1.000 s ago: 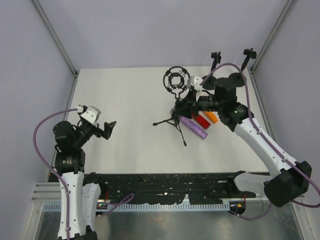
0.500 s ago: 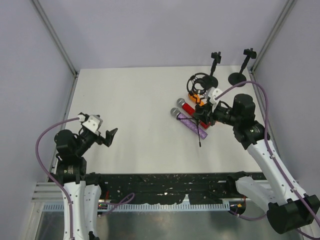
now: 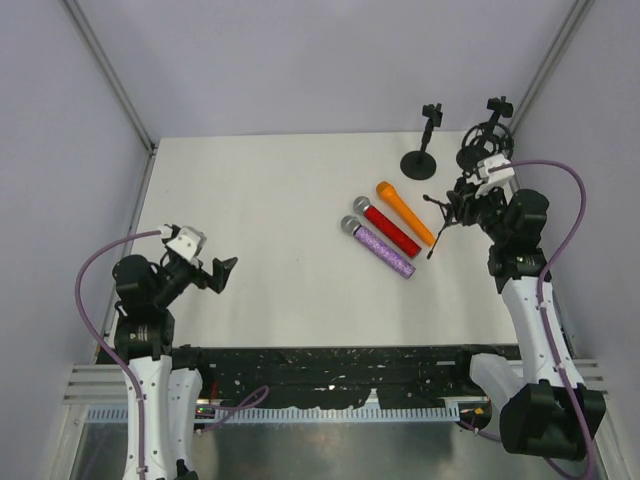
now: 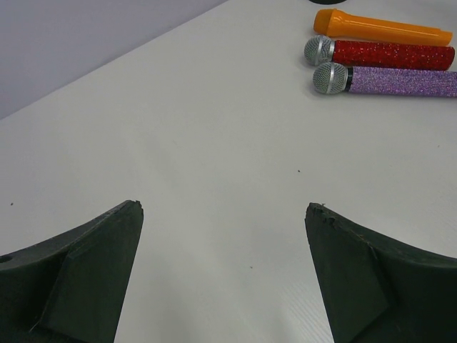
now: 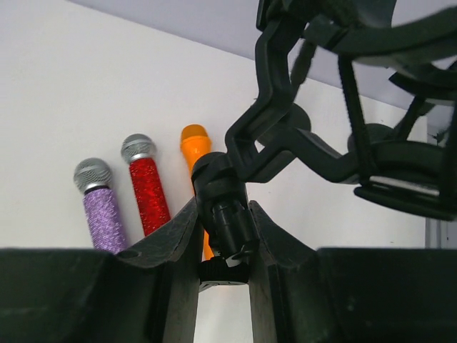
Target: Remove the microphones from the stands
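The stand's ring is empty, so my right gripper will next move outward and down with a turn to the bare tabletop near the round bases and release the stand.
Three microphones lie side by side on the white table: orange [image 3: 405, 212], red [image 3: 390, 230] and purple [image 3: 381, 249]. They also show in the left wrist view, orange [image 4: 385, 28], red [image 4: 389, 53], purple [image 4: 400, 80], and in the right wrist view, orange [image 5: 194, 146], red [image 5: 148, 189], purple [image 5: 103, 207]. My right gripper [image 3: 468, 196] [image 5: 223, 214] is shut on the neck of a black tripod stand [image 5: 221, 204]. It holds the stand above the table at the right. The stand's ring mount [image 3: 481, 140] [image 5: 371, 93] is empty. My left gripper [image 3: 214, 271] [image 4: 225, 207] is open and empty at the near left.
A black stand with a round base [image 3: 419, 161] stands at the back, just left of the held stand. Another black stand top [image 3: 497, 108] shows in the back right corner. Grey walls close the table on three sides.
My right gripper has carried the tripod stand from the table's middle to the back right, uncovering the three microphones lying there. My left arm has lowered slightly.
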`<state>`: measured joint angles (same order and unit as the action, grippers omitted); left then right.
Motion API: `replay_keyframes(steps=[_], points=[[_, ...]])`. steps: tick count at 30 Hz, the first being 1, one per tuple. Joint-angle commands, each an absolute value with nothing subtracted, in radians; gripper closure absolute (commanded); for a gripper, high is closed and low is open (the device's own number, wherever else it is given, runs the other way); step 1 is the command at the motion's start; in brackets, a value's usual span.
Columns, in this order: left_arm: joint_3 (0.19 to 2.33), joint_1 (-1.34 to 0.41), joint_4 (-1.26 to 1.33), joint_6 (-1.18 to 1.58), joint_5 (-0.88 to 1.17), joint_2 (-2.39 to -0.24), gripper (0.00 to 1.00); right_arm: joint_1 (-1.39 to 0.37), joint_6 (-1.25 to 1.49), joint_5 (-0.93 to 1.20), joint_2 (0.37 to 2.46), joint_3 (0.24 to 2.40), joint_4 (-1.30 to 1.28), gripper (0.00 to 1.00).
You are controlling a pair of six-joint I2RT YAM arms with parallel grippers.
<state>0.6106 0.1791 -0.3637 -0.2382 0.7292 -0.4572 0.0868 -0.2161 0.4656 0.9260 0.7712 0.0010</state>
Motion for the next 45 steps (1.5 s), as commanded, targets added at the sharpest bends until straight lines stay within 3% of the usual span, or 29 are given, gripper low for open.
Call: replay_keyframes(steps=[1,11,26,36,45], points=[[0.611,0.187,-0.322,-0.218,0.741,-0.457,0.00,0.155,-0.094,0.425,0.991,0.833,0.213,0.95],[0.592,0.187,-0.310,-0.209,0.750,-0.443,0.00,0.199,0.075,0.327,1.127,0.836,0.388,0.95],[0.584,0.186,-0.310,-0.210,0.758,-0.442,0.00,0.199,0.014,0.195,1.314,0.919,0.534,0.95],[0.581,0.202,-0.310,-0.206,0.761,-0.448,0.00,0.199,0.052,0.120,1.472,1.046,0.488,0.95],[0.583,0.227,-0.304,-0.192,0.770,-0.462,0.00,0.198,0.026,0.147,1.591,1.075,0.587,0.95]])
